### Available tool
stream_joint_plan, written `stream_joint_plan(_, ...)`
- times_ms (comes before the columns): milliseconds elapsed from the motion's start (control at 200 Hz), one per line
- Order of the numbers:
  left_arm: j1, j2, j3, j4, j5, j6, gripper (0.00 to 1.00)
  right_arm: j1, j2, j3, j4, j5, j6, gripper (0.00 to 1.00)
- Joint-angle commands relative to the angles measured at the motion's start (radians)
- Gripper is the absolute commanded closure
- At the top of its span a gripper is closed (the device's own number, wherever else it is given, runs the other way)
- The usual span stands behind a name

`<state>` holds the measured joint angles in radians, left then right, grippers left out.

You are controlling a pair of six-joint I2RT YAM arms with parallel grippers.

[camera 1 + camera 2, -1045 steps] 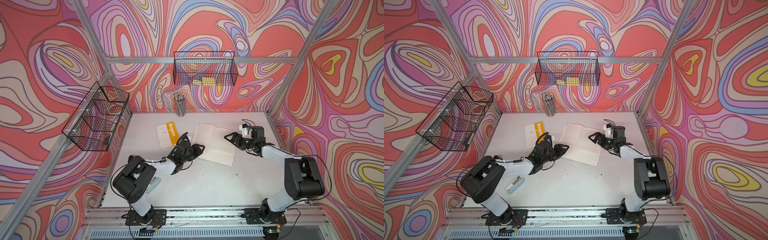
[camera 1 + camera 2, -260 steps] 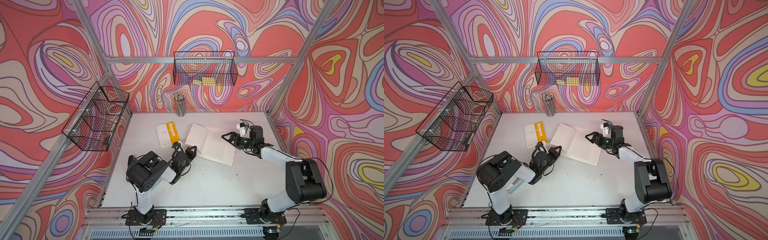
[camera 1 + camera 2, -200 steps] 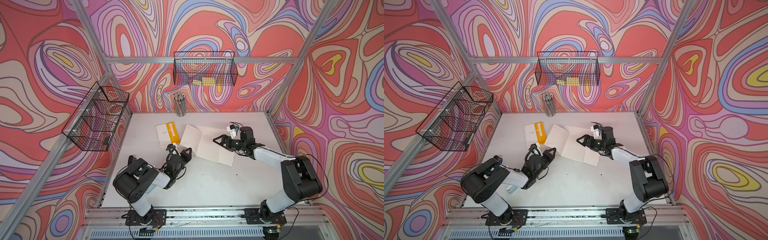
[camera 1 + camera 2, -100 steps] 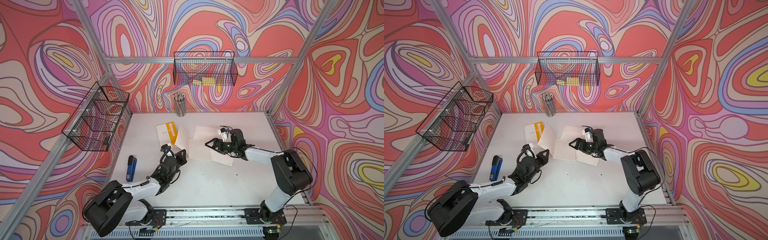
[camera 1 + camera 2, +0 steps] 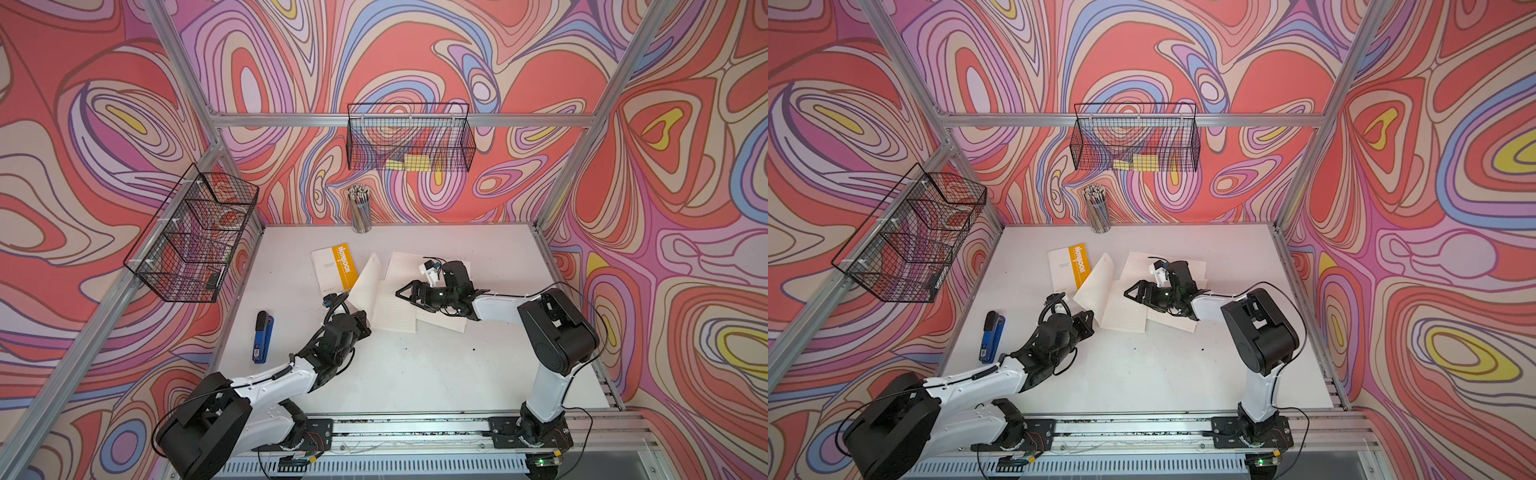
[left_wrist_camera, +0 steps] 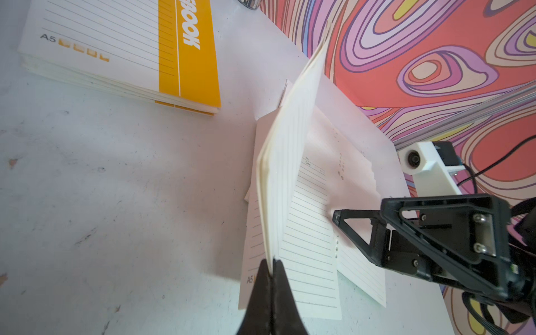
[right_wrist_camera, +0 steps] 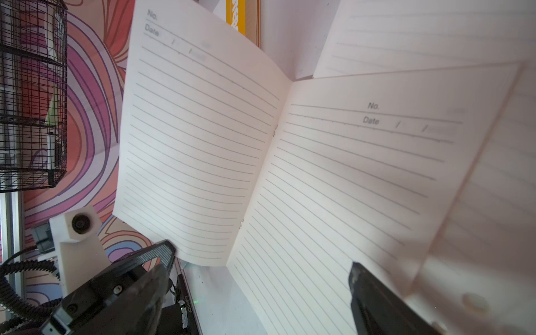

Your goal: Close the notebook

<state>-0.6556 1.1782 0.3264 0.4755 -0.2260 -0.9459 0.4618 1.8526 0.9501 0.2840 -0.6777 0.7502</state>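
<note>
The left gripper should move toward the near edge of the flat lined pages next and release the raised leaf's corner, because that leaf leaves those pages uncovered.
The notebook (image 5: 395, 311) lies open mid-table, with lined white pages. My left gripper (image 5: 360, 323) is shut on the near corner of its left leaf (image 5: 366, 275). That leaf stands raised and tilted over the spine, as in the left wrist view (image 6: 293, 179), where the gripper (image 6: 272, 262) pinches its edge. My right gripper (image 5: 409, 297) is open just above the flat right-hand pages (image 5: 1125, 311), its fingers pointing at the raised leaf. In the right wrist view the gripper (image 7: 258, 290) stands wide over the spread (image 7: 333, 162). I cannot tell whether it touches the paper.
A closed notebook with an orange stripe (image 5: 334, 270) lies just left of the open one. A blue stapler (image 5: 262, 336) sits near the left edge. A cup of pencils (image 5: 360, 208) stands at the back wall. Wire baskets hang at the back (image 5: 409, 143) and left (image 5: 195, 237).
My left gripper has raised the notebook's left leaf from flat to steeply tilted. The right gripper slid left across the pages. The left arm stretched out low, uncovering the stapler.
</note>
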Motion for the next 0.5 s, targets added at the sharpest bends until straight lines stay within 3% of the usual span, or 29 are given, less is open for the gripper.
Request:
stream_joint_plan(0, -0.006, -0.012, 0.017, -0.041, -0.004, 0.016, 1.0, 0.007, 0.025, 0.016, 0.019, 0.009, -0.002, 0.02)
stream_joint_plan(315, -0.006, -0.014, 0.035, -0.074, 0.035, 0.066, 1.0, 0.006, 0.08, 0.0, 0.047, 0.011, 0.001, 0.02)
stream_joint_plan(496, -0.006, 0.005, 0.053, -0.056, 0.125, 0.146, 1.0, 0.006, 0.079, 0.002, 0.044, 0.014, -0.005, 0.02)
